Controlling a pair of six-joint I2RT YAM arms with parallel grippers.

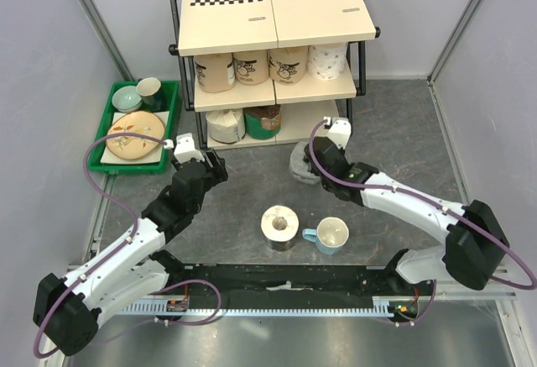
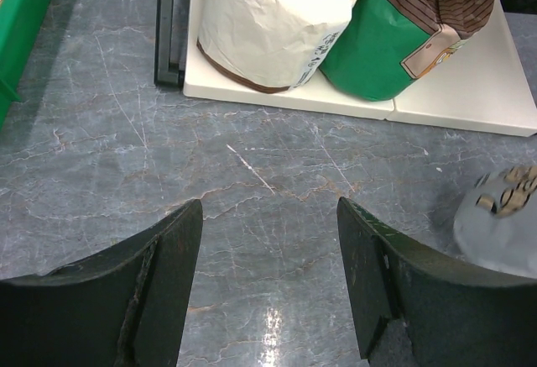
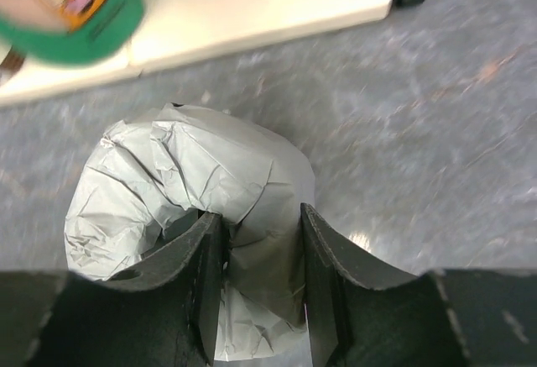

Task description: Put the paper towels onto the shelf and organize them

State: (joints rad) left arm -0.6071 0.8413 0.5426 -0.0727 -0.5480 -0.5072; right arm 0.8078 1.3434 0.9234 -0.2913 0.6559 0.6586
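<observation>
My right gripper carries the grey roll outward onto the shelf's bottom board next. The board is empty at that end, beside the green-wrapped brown roll.
The shelf stands at the back centre. Its middle tier holds several paper towel rolls. Its bottom board holds a cream roll and a green-wrapped brown roll. My right gripper is shut on the wall of a grey-wrapped roll, one finger in its core, just in front of the bottom tier. I cannot tell whether the roll touches the table. The grey roll also shows at the right edge of the left wrist view. A tan roll stands upright mid-table. My left gripper is open and empty, high over the table left of the grey roll.
A white mug with a light-blue handle stands right of the tan roll. A green tray of dishes lies at the left, beside the shelf. Grey walls close in both sides.
</observation>
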